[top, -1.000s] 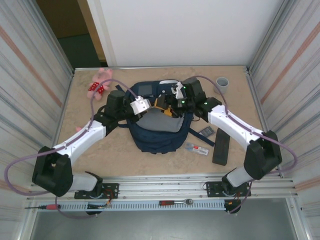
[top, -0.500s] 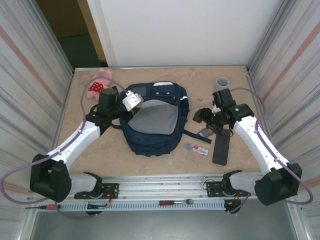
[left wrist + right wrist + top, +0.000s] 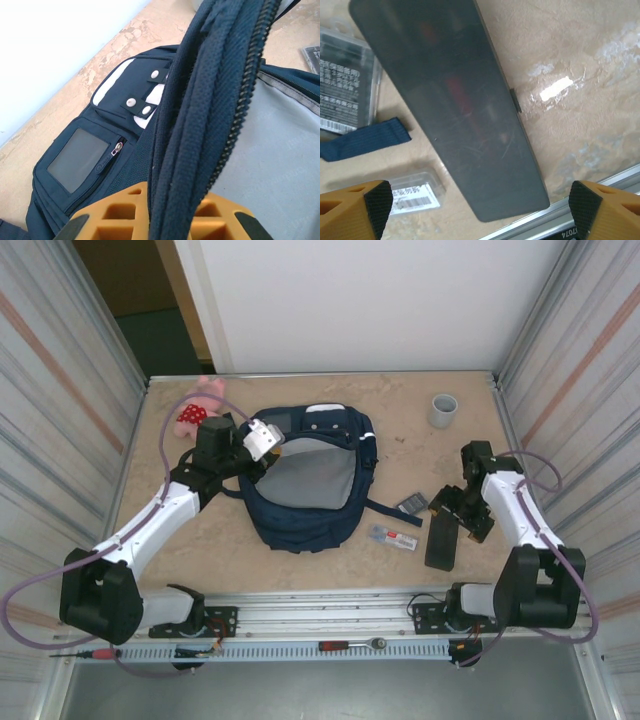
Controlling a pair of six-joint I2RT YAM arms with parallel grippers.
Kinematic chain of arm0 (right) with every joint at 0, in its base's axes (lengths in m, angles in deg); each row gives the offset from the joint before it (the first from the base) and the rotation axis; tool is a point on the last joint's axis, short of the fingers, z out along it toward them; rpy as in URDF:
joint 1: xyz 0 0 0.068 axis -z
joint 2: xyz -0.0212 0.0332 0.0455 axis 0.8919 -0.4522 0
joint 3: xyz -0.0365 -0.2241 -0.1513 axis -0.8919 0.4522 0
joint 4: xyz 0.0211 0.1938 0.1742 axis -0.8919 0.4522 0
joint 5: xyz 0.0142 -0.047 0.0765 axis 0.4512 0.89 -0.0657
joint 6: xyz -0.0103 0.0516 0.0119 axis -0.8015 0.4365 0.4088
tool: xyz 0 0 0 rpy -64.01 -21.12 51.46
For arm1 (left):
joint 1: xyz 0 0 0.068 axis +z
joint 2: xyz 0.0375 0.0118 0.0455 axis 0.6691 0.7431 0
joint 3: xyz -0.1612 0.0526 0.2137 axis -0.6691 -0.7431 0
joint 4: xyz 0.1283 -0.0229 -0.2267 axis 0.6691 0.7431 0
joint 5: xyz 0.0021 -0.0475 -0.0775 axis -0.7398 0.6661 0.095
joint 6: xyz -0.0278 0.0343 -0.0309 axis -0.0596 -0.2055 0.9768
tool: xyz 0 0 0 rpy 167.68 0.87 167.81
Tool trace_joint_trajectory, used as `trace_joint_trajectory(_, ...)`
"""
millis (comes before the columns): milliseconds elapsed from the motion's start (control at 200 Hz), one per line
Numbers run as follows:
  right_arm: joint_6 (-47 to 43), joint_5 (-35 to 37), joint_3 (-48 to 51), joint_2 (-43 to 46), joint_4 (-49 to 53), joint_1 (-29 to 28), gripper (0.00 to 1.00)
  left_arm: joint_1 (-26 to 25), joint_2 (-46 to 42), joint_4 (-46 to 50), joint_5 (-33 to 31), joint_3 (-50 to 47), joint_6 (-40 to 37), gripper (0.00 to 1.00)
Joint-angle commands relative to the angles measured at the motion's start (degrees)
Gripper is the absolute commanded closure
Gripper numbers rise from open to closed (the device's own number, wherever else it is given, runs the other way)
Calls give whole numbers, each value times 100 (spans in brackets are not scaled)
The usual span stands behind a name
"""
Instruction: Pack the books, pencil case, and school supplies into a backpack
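Observation:
The pencil case is below my right gripper and narrower than its spread fingers. I should next lower them astride the pencil case's middle by its side tab (image 3: 444,528) (image 3: 465,107) and close.
The navy backpack (image 3: 305,502) lies open mid-table, its grey lining (image 3: 310,480) facing up. My left gripper (image 3: 262,438) is shut on the backpack's zippered rim (image 3: 210,100), which runs between the orange fingers (image 3: 117,212). My right gripper (image 3: 457,510) hovers open over the far end of the long black pencil case (image 3: 441,542). In the right wrist view the pencil case (image 3: 450,100) lies between the spread fingertips (image 3: 355,207). The dark grey rectangle (image 3: 413,505) and the clear pack with a red label (image 3: 393,537) lie left of the case. The books are hidden.
A grey cup (image 3: 444,410) stands at the back right. A pink plush toy (image 3: 198,410) lies at the back left behind my left arm. A blue backpack strap (image 3: 365,140) trails beside the case. The table's metal front rail (image 3: 560,225) runs just past the case's near end.
My right arm has left the backpack opening, swung right and toward the front edge to above the pencil case, and its jaws have opened wider. My left gripper keeps its hold on the rim.

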Motion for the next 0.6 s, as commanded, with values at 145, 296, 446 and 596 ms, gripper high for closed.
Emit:
trace_joint_trajectory(145, -586, -28, 78, -661, -637, -145, 6, 84, -182, -313, 48, 123, 262, 100)
trace_joint_trajectory(296, -625, 215, 23, -1092, -654, -126, 5, 86, -158, -315, 61, 123, 275, 100)
trace_joint_trajectory(446, -622, 115, 51, -1382, -848, 36, 7, 91, -141, -315, 74, 123, 279, 100)
trace_joint_trajectory(596, -501, 116, 50, -1552, -966, 175, 10, 91, -133, -313, 67, 123, 278, 100)
